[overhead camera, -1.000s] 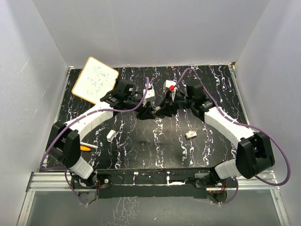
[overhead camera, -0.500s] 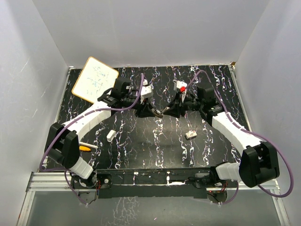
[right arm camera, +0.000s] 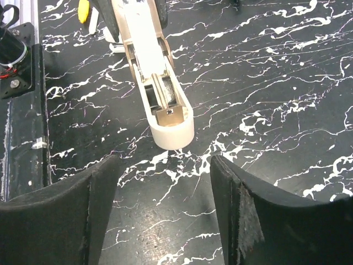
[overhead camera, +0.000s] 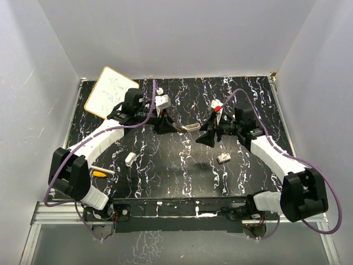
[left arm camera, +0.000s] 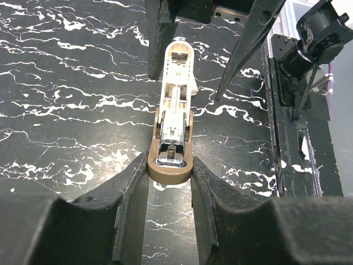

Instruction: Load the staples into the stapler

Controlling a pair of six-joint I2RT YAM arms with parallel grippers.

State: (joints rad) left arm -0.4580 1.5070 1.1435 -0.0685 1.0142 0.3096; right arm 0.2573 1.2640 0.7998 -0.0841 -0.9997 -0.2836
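I need to lower my left gripper toward the bare tabletop below the stapler (overhead camera: 188, 127) and let go of the rounded brown front end, because the stapler is still hanging in the air.
The stapler (overhead camera: 188, 127) is brown and white, lying open lengthwise with its metal channel showing (left arm camera: 175, 110). My left gripper (overhead camera: 164, 125) is shut on its rounded brown front end (left arm camera: 170, 161) and holds it well above the black marbled table. My right gripper (overhead camera: 207, 138) is open and empty, a short way off the stapler's free white tip (right arm camera: 172, 130); its gap (right arm camera: 164, 161) faces that tip. The staples' small whitish-grey box (overhead camera: 223, 158) lies on the table in front of the right gripper. No loose strip shows.
A whiteboard (overhead camera: 110, 92) leans at the back left. A small white piece (overhead camera: 130, 158), an orange thing and a white pen (overhead camera: 100, 173) lie at front left; the pen's end shows in the right wrist view (right arm camera: 83, 9). The black base rail (left arm camera: 298, 110) runs along the near edge.
The two grippers were together at the stapler in the middle. My right gripper has drawn back to the right, off the stapler. My left gripper has shifted a little left, still holding it.
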